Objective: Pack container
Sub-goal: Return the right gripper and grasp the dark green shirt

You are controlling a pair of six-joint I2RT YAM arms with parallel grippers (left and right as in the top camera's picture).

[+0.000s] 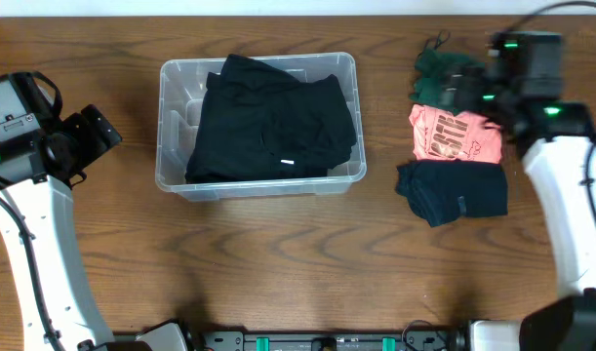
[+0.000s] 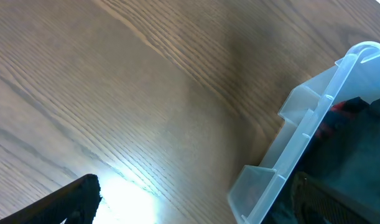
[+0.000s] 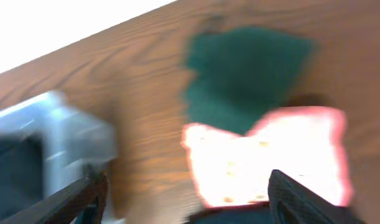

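Observation:
My right gripper lowers next, tilts flatter, then slides onto the dark green garment's edge (image 1: 479,70) (image 3: 300,64) away from the container, since that edge borders empty wood.
The clear plastic container (image 1: 258,183) sits left of the table's middle with a folded black garment (image 1: 273,122) in it. The container's end also shows in the left wrist view (image 2: 305,143) and, blurred, in the right wrist view (image 3: 65,140). To its right lie a dark green garment (image 1: 442,76), a pink printed shirt (image 1: 454,136) and a navy garment (image 1: 452,191). My left gripper (image 1: 100,136) is open and empty, left of the container. My right gripper (image 1: 456,86) is open and empty above the green and pink garments, which show blurred in its wrist view (image 3: 245,68).
The wooden table (image 1: 278,273) runs to its front edge, where a black rail (image 1: 327,341) lies. The three folded garments are stacked in a column from back to front on the right side.

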